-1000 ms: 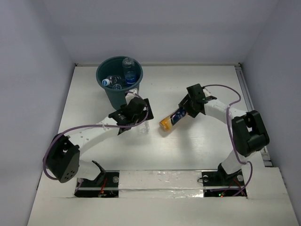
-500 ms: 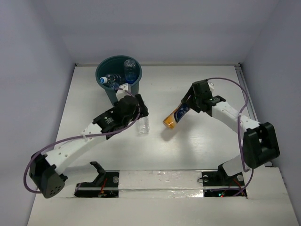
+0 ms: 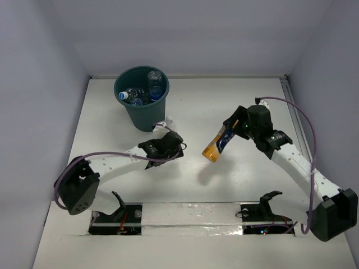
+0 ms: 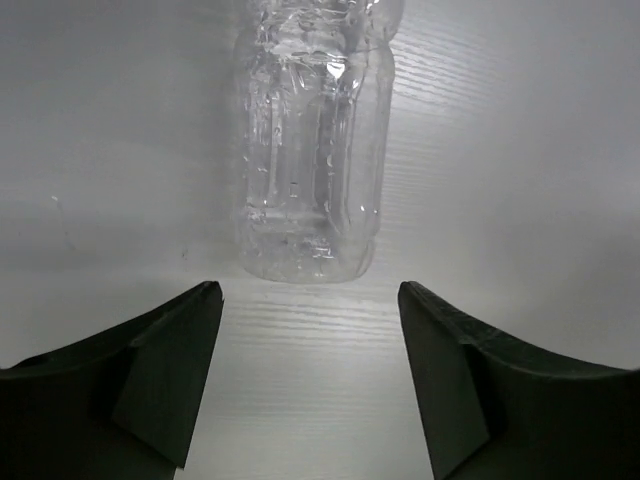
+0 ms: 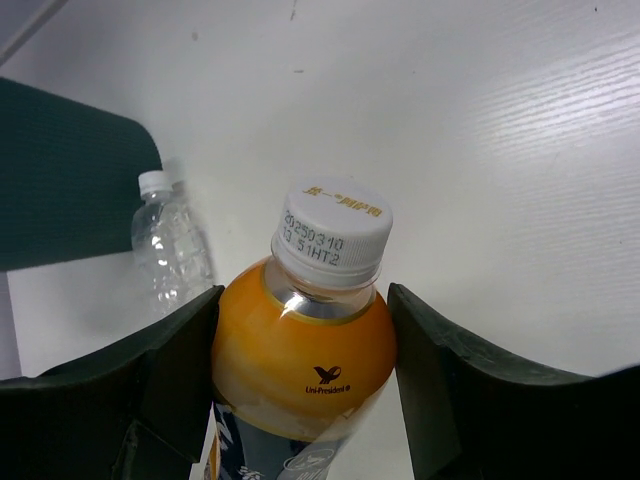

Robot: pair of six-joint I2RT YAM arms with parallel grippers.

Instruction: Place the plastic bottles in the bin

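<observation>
I should raise my right gripper outward and to the left in the top view and then lower it into the bin's opening (image 3: pixel 143 88) to release, since the bin's rim is high.
The dark teal bin (image 3: pixel 128 78) stands at the back left with clear bottles (image 3: pixel 155 84) inside. A clear crinkly bottle (image 4: pixel 312 150) lies on the table near the bin's base, its bottom toward my left gripper (image 4: pixel 308 295). That gripper is open and empty just short of the bottle, and it also shows in the top view (image 3: pixel 168 140). My right gripper (image 5: pixel 305 300) is shut on the orange bottle (image 5: pixel 305 360) below its white cap (image 5: pixel 332 232). In the top view it (image 3: pixel 233 131) holds the orange bottle (image 3: pixel 216 145) tilted above the table.
White walls close in the table on the left, back and right. The right wrist view shows the clear bottle (image 5: pixel 172 250) beside the bin's wall (image 5: pixel 70 180). A taped strip (image 3: pixel 190 213) and both arm bases run along the near edge.
My right arm has lifted the orange bottle and carried it right and nearer. My left arm has drawn back and dropped low, so its open jaws now face the clear bottle's bottom.
</observation>
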